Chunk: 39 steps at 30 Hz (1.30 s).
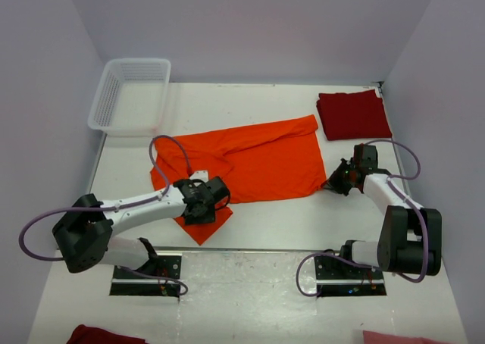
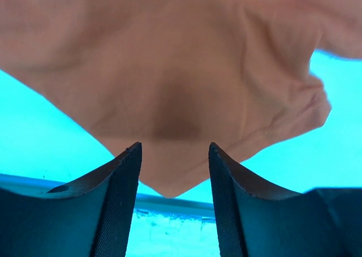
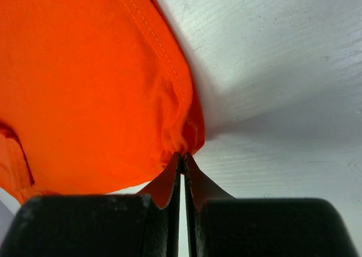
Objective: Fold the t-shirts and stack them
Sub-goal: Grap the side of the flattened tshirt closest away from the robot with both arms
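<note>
My left gripper moves back and down onto the orange shirt's pointed corner [image 1: 200,240] [image 2: 168,189] next and closes. The corner lies unpinched, below and back from the open gripper.
A bright orange t-shirt [image 1: 261,161] lies spread across the middle of the table. My left gripper [image 1: 203,207] hovers over its near-left part. In the left wrist view the left gripper [image 2: 174,155] is open, and the shirt [image 2: 169,70] looks washed out pale; its pointed corner sits between the fingers [image 2: 121,183] without being pinched. My right gripper [image 1: 334,182] is at the shirt's near-right corner. The right wrist view shows this gripper [image 3: 184,156] shut on the bunched orange hem [image 3: 181,132]. A dark red t-shirt [image 1: 352,114] lies folded at the back right.
A white lattice basket [image 1: 129,94] stands at the back left. Side walls close in on both sides. A dark red cloth [image 1: 102,335] and a pink cloth [image 1: 402,338] show at the bottom edge, in front of the arm bases.
</note>
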Motion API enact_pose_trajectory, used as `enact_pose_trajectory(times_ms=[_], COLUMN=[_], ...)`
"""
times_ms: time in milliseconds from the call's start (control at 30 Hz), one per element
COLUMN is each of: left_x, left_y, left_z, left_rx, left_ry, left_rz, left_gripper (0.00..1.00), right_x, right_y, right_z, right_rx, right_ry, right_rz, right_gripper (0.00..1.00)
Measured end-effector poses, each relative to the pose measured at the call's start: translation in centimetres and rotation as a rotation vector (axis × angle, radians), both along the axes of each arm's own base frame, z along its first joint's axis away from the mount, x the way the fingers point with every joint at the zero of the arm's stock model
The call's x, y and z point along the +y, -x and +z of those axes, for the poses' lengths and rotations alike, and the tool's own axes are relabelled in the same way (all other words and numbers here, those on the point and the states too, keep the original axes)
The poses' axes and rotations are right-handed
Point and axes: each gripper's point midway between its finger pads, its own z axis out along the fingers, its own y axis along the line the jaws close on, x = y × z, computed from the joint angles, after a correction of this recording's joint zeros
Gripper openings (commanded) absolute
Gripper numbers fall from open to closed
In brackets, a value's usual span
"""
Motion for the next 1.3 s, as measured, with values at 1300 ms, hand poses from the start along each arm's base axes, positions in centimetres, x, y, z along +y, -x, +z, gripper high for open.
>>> enact_pose_trajectory(times_ms=[1300], left_x=[-0.9], left_y=[6.6], left_z=[-2.5], left_rx=[0.077], left_ry=[0.042], left_rz=[-0.025], left_gripper=[0.45], right_x=[0.3], right_y=[-0.4], right_z=[0.7], right_rx=[-0.041], right_ry=[-0.012], right_rz=[0.017], right_gripper=[0.0])
